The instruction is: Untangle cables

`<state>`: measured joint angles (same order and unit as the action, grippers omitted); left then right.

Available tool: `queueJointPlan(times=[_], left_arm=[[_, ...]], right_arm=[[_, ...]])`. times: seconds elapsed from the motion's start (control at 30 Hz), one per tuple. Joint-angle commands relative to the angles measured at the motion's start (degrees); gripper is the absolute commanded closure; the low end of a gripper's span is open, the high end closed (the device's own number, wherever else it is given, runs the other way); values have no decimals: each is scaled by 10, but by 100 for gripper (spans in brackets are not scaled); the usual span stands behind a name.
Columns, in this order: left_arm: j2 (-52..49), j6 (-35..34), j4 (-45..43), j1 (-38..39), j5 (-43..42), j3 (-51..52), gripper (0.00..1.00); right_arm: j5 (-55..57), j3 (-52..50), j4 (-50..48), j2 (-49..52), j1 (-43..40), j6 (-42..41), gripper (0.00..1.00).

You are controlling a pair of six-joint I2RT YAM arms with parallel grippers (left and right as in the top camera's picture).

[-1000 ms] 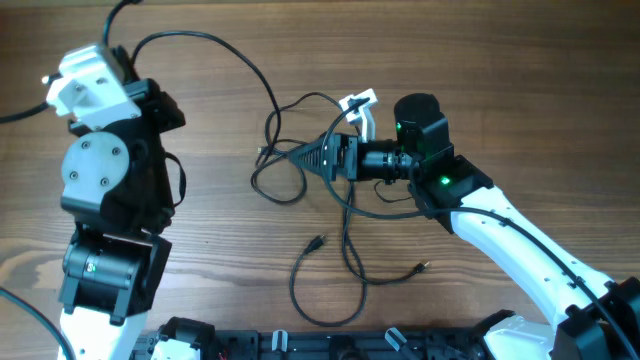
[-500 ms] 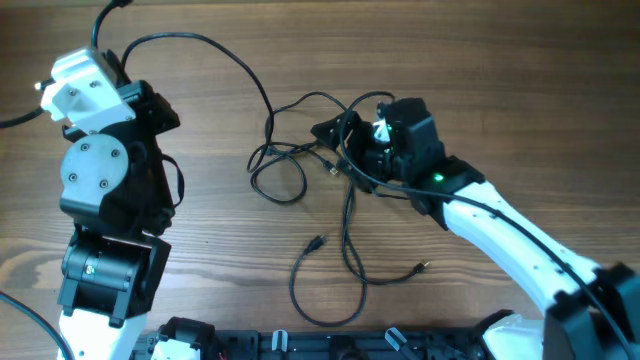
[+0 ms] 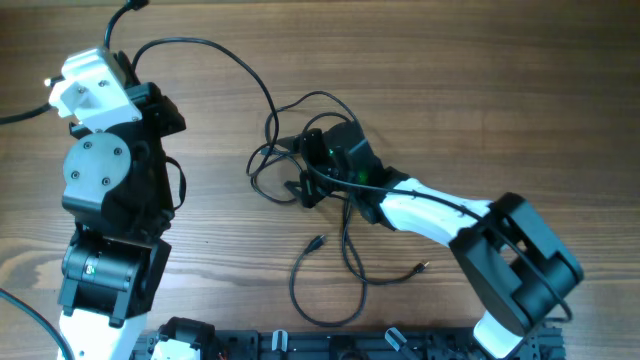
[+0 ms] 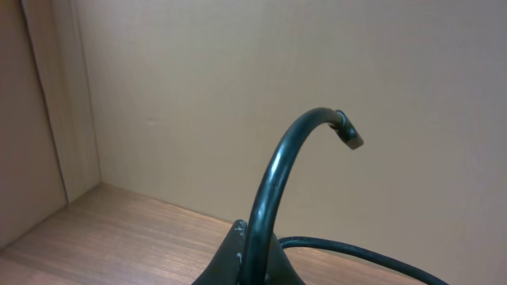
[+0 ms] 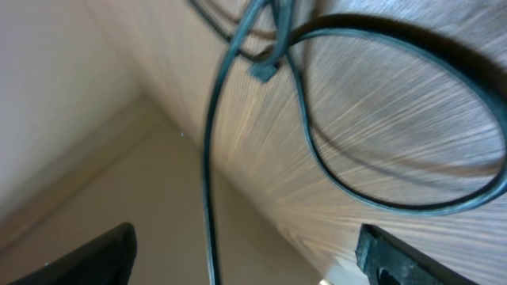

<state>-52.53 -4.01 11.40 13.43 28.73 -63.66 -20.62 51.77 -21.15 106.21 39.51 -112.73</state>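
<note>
I will lower my right gripper toward the tangle and close it on that piece of the cable point(image 3: 271, 153) point(image 5: 207, 190), because the black cable to my left gripper runs between the open fingers.
Thin black cables point(image 3: 268, 128) lie in a tangle of loops at the table's middle. Two loose plug ends rest lower down, one point(image 3: 318, 241) beside a long loop and one with a metal tip point(image 3: 420, 267). One cable arcs from the tangle up to my left gripper point(image 3: 122, 58), which is shut on it near its end. In the left wrist view that cable point(image 4: 277, 170) rises from the shut gripper point(image 4: 253, 257) and bends over to a plug tip. My right gripper point(image 3: 302, 165) hovers low over the tangle, open. In its wrist view a cable strand point(image 5: 207, 190) runs between the spread fingers point(image 5: 79, 261), untouched.
The left arm's bulky body point(image 3: 105, 190) fills the left side. The right arm's white link point(image 3: 420, 210) and dark base joint point(image 3: 515, 260) cross the right half. A black rail point(image 3: 300, 345) runs along the front edge. A beige wall point(image 4: 238, 63) stands behind the table.
My right arm has turned and swung its gripper left and down onto the tangle, the jaws narrowing slightly. The left arm has hardly moved and still grips its cable.
</note>
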Motion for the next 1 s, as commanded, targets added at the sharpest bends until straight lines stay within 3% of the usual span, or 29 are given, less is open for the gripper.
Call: queueJointPlan(times=[0.0,0.23,0.6,0.83,0.97], left_arm=[[6,-10,-2,-2,-31,-1,96],[6,-17,0,-2,-122,-1,96],[6,-42,0,-2,-148,-1,96],[6,-42,25,-2,-197,-1,96],[6,-42,30,-2,-201,-1,96]], right_arm=[[70,3,-31,24,7,-59,18],[176,5,-55,27,14,-60,22],[179,35,-92,97,30,-59,24],[200,61,-99,134,31,-60,42],[211,61,-101,134,31,-59,59]])
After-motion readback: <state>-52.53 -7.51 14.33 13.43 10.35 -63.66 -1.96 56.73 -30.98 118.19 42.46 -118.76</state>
